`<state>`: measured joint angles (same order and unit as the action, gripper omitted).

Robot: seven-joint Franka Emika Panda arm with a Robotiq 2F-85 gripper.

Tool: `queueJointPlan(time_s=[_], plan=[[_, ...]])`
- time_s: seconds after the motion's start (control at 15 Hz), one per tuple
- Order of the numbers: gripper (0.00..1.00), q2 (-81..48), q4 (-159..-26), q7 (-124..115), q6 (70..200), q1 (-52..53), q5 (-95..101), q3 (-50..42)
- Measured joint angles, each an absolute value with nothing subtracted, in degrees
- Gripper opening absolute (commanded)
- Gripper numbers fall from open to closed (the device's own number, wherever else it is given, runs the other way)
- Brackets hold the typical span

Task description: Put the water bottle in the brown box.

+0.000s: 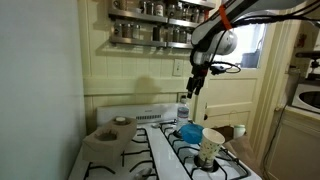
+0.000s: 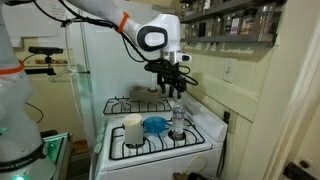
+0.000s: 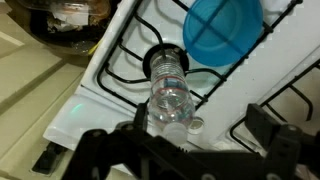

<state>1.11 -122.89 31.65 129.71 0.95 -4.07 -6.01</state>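
Next I should lower my gripper and shift it left in the wrist view to straddle the bottle's cap, which sits off-center that way below my open fingertips.
The water bottle (image 1: 183,110) (image 2: 177,119) stands upright on the white stove top, clear with a pale cap. The wrist view looks down on the water bottle (image 3: 168,88) from above, between the burner grates. My gripper (image 1: 195,86) (image 2: 172,90) (image 3: 185,138) hangs just above the bottle, open, with one dark finger on each side and nothing held. The brown box (image 1: 104,135) lies low on the far side of the stove from the bottle. A bag of trash beside the stove shows at the top left of the wrist view.
A blue item (image 1: 190,130) (image 2: 155,124) (image 3: 222,30) sits right beside the bottle. A patterned paper cup (image 1: 212,146) (image 2: 133,130) stands near the stove's front. A shelf of spice jars (image 1: 150,20) hangs on the wall above. Black burner grates (image 3: 130,60) surround the bottle.
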Motion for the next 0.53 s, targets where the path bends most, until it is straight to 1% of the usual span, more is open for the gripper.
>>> queueJointPlan(time_s=[0.2,0.27,0.4,0.47,0.53], plan=[[0.97,-0.9,-122.3,31.8,131.6,-0.7,-4.3,-6.0],[0.97,-1.8,-121.6,31.9,131.9,-1.0,-4.4,-5.8],[0.93,-3.5,-120.0,31.9,132.5,-1.0,-4.5,-5.2],[0.85,-4.3,-119.2,31.9,132.7,-1.0,-4.4,-4.7],[0.8,-4.9,-118.3,31.9,132.7,-1.0,-4.4,-4.2]])
